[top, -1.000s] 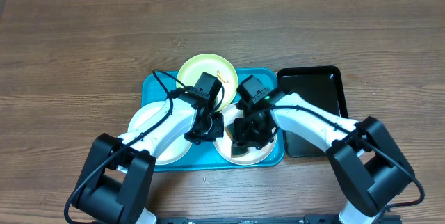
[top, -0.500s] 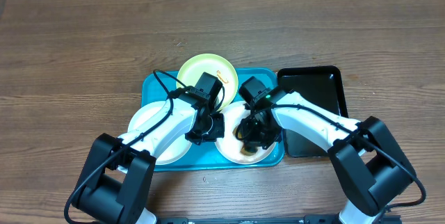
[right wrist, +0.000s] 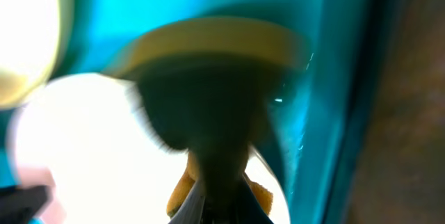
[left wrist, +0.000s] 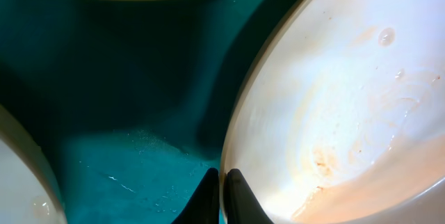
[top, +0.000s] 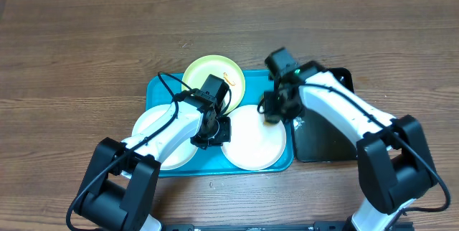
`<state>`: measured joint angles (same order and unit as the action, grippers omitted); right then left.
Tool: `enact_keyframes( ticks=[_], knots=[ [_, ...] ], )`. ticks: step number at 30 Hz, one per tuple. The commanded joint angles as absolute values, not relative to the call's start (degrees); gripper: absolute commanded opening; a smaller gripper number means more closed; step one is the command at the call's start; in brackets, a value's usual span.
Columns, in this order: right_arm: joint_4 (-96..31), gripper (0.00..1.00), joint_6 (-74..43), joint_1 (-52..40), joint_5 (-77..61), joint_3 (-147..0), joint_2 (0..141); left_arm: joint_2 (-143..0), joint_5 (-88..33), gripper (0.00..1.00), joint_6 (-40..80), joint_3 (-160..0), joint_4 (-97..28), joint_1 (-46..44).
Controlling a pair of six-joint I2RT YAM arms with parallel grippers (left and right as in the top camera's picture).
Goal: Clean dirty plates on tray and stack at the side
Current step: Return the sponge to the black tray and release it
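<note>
The bare bottom of the black tray is empty, so the robot's right gripper will next swing to the right in the overhead view over that spot and release the sponge (right wrist: 208, 78) there.
Three plates lie on the turquoise tray (top: 159, 87): a yellow-green plate (top: 208, 73) at the back, a white plate (top: 154, 134) at the left and a white plate (top: 254, 141) at the right. My left gripper (top: 221, 132) is shut on the right white plate's left rim; the left wrist view shows the fingers (left wrist: 222, 186) pinching that rim, with faint orange smears on the plate (left wrist: 348, 78). My right gripper (top: 271, 114) hangs over the tray's right edge, shut on a yellow-and-dark sponge (right wrist: 208, 78). The right wrist view is blurred.
A black tray (top: 326, 116) lies right of the turquoise tray, partly under the right arm. Wooden table (top: 86, 44) surrounds both trays. The left white plate overhangs the tray's left edge.
The right gripper shut on the sponge over the right white plate, then swung back and right to the tray's right edge with it. The left arm stayed put on the plate rim.
</note>
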<state>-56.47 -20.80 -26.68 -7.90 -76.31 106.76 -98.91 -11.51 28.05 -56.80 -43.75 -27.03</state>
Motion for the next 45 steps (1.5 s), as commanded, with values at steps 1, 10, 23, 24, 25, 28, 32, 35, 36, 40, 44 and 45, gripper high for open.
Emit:
enact_keyframes(
  ticks=[1,10,23,24,25,28,32,35,36,40,44,45],
  knots=[
    [-61.04,0.04,-16.27,-24.71,-7.33,-83.0,106.74,-99.66,-11.0,0.06,26.3,-57.54,-44.14,-27.33],
    [-68.84,0.04,-16.47,-14.83,1.08,-83.94,106.76,-99.63,-11.0,0.1,26.3,-57.54,-44.1,-27.33],
    [-59.55,0.04,-16.47,-9.56,6.87,-68.6,106.76,-99.63,-11.55,0.13,26.33,-57.54,-43.9,-27.35],
    [-59.42,0.04,-16.47,-9.56,6.85,-68.58,106.76,-99.63,-11.53,0.15,26.33,-57.54,-43.88,-27.35],
    [-59.13,0.07,-16.47,-9.56,6.85,-68.6,106.76,-99.63,-11.53,0.18,26.33,-57.54,-43.86,-27.33],
    [-59.42,0.24,-16.47,-9.43,7.25,-70.08,106.74,-99.63,-11.53,0.21,26.35,-57.54,-43.66,-27.33],
    [-60.47,0.63,-16.45,-8.75,7.27,-72.16,106.74,-99.63,-11.55,0.29,26.35,-57.54,-43.7,-27.35],
    [-62.96,0.66,-16.47,-8.25,7.22,-75.07,106.74,-99.66,-11.53,0.3,26.35,-57.54,-43.66,-27.35],
    [-63.83,0.66,-16.47,-8.1,7.01,-76.2,106.74,-99.63,-11.53,0.3,26.35,-57.54,-43.64,-27.33],
    [-66.52,0.62,-16.43,-6.66,3.01,-81.65,106.74,-99.66,-11.38,0.29,26.35,-57.54,-43.53,-27.35],
    [-66.96,0.62,-16.45,-4.69,-0.32,-84.2,106.74,-99.66,-10.59,0.26,26.35,-57.52,-43.24,-27.35],
    [-66.89,0.63,-16.45,-4.23,-0.62,-84.23,106.74,-99.66,-10.55,0.24,26.35,-57.52,-43.24,-27.35]
  ],
)
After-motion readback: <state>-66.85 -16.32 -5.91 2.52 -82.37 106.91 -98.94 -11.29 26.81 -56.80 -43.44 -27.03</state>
